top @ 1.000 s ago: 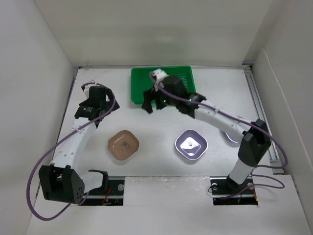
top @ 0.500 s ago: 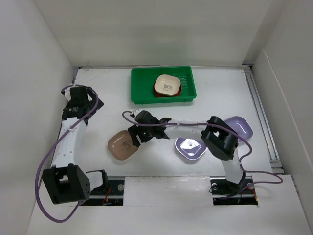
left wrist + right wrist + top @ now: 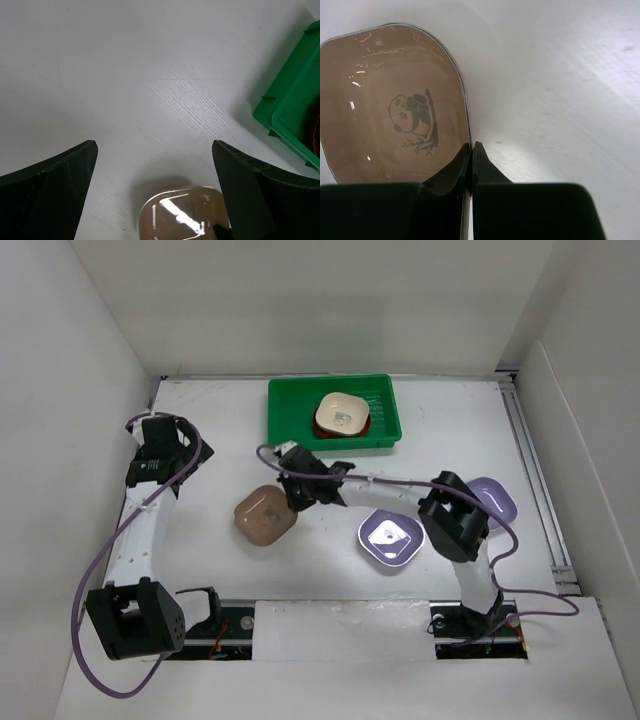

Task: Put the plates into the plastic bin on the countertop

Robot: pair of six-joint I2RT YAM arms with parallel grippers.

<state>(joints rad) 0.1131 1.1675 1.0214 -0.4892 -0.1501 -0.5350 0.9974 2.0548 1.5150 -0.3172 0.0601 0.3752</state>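
Observation:
My right gripper is holding the pinkish-brown plate [image 3: 264,516] and will first lift it away from my base to get over the green bin. Then it will lower it onto the cream plate [image 3: 341,413].
My right gripper [image 3: 297,500] [image 3: 471,147] is shut on the right rim of the pinkish-brown plate [image 3: 264,516] [image 3: 390,100], a rounded-square dish with a panda motif. The bright green plastic bin [image 3: 293,418] [image 3: 295,105] stands at the back of the white countertop [image 3: 210,430]. It holds a cream plate [image 3: 341,413] resting on a red one [image 3: 362,427]. Two lavender plates [image 3: 391,537] [image 3: 497,498] lie to the right. My left gripper [image 3: 160,452] [image 3: 154,145] hangs open at the far left, empty, with the pinkish-brown plate [image 3: 180,215] below it in its view.
White walls bound the countertop on the left, back and right. A metal rail [image 3: 535,470] runs along the right side. The right arm's forearm [image 3: 400,495] stretches low across the middle, just above the nearer lavender plate.
My right arm came from over the bin down to the pinkish-brown plate and shut on its rim; the plate has shifted slightly back and right. My left arm drew back to the left.

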